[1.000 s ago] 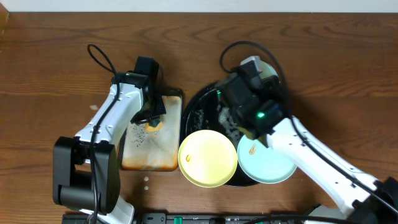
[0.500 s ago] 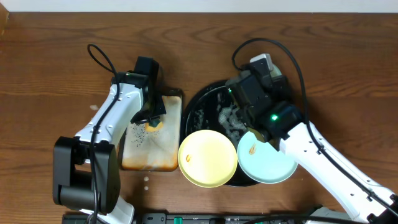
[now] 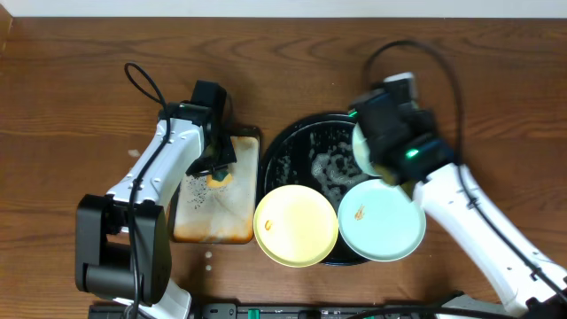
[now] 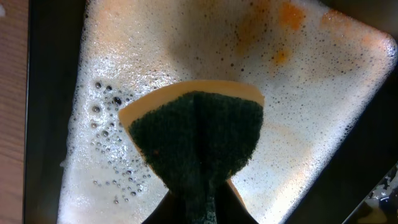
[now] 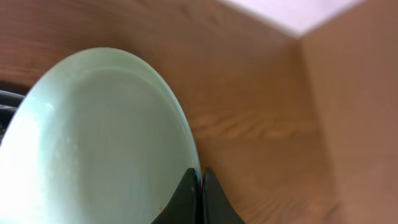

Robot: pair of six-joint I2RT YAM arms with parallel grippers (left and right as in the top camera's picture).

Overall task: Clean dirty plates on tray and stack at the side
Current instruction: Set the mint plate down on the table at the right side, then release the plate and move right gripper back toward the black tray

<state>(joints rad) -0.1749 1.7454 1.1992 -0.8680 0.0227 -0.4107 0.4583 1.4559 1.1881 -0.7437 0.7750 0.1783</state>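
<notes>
I will next use my right gripper to carry the plate to the bare table below and to the gripper's right in the overhead view. Then I will lower the plate flat and release its rim.
My right gripper (image 3: 372,152) is shut on the rim of a pale mint-blue plate (image 3: 361,149) and holds it tilted on edge over the right side of the round black tray (image 3: 282,152). In the right wrist view the fingertips (image 5: 199,180) pinch the plate's rim (image 5: 106,143). A pale yellow plate (image 3: 296,225) and a second mint-blue plate (image 3: 381,221), each with an orange smear, rest on the tray's front rim. My left gripper (image 3: 217,170) is shut on a green-and-yellow sponge (image 4: 196,130) and presses it on the soapy tray.
The rectangular orange-stained soapy tray (image 3: 232,221) lies left of the black tray; its foam (image 4: 323,81) fills the left wrist view. Suds lie in the black tray's middle (image 3: 330,168). Bare wooden table (image 3: 496,97) lies to the right.
My right arm has swung to the right with the mint-blue plate, carrying it over the right part of the black tray to its right edge. The left arm has not moved.
</notes>
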